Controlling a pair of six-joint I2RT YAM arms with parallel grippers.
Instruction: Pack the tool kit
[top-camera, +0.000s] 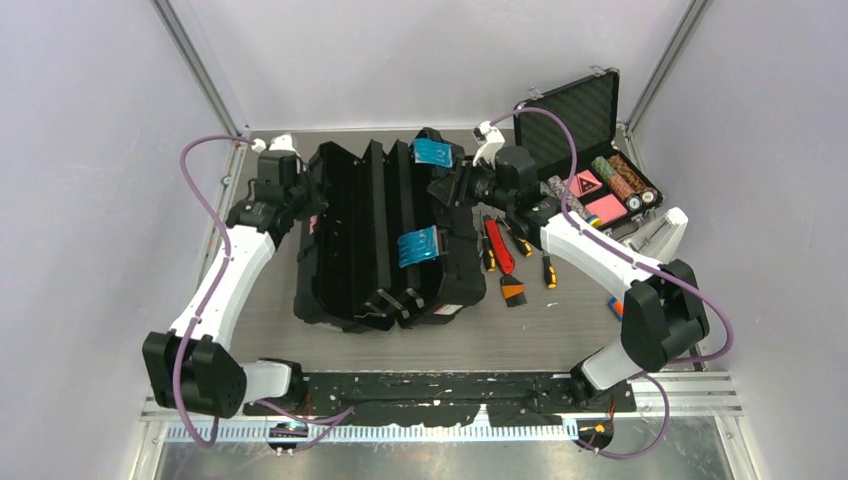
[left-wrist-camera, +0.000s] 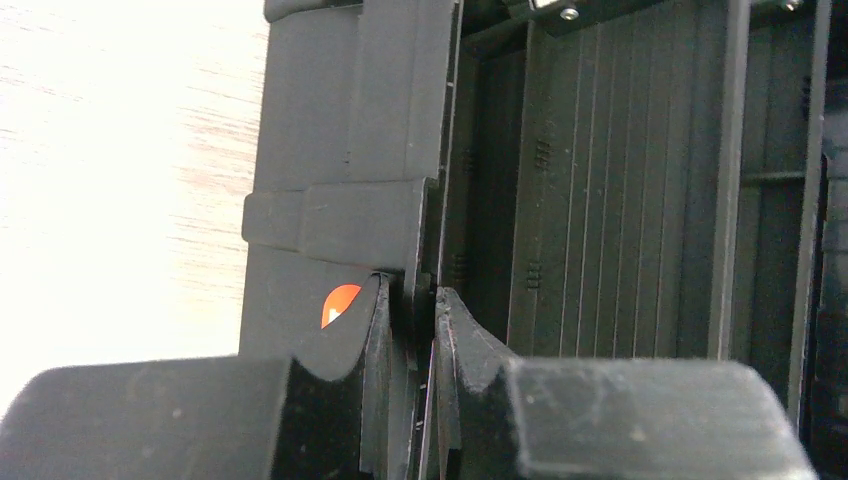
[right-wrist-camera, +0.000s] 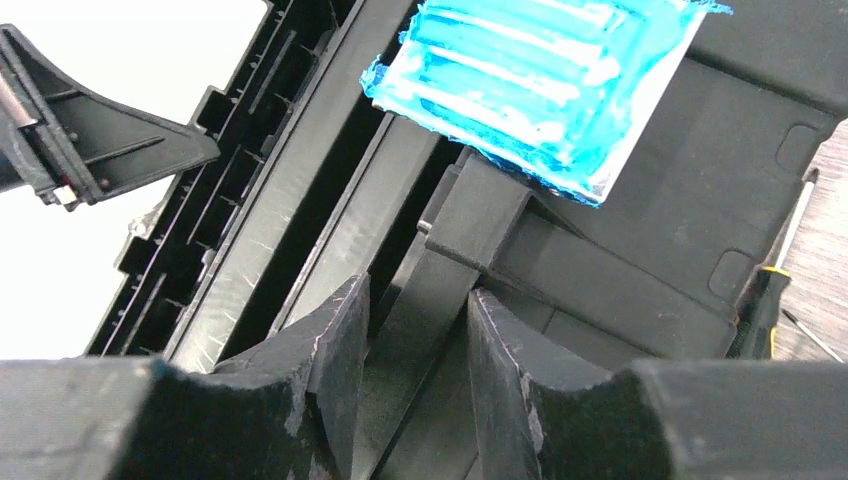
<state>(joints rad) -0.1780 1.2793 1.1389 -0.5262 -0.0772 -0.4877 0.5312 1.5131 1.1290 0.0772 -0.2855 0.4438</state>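
The toolbox (top-camera: 380, 240) is crowding the screwdriver, so my left gripper will drag the toolbox's thin side toward bare tabletop, to the left in the top view, and let go of it.
The black toolbox (top-camera: 380, 240) lies open in the middle of the table, with blue latches (top-camera: 435, 152) on its right side. My left gripper (top-camera: 308, 205) is at its left edge. In the left wrist view this gripper (left-wrist-camera: 425, 300) is shut on the thin wall of the toolbox (left-wrist-camera: 600, 180). My right gripper (top-camera: 448, 188) is at the right edge between the latches. In the right wrist view it (right-wrist-camera: 418, 295) straddles a black ridge of the toolbox (right-wrist-camera: 700, 180) below a blue latch (right-wrist-camera: 540, 80), jaws still apart. Small hand tools (top-camera: 505, 250) lie on the table to the right.
A foam-lined black case (top-camera: 580, 110) with poker chips (top-camera: 620, 180) stands open at the back right. A yellow-and-black screwdriver (right-wrist-camera: 765, 310) lies just beside the toolbox. Grey walls close in the left, back and right sides.
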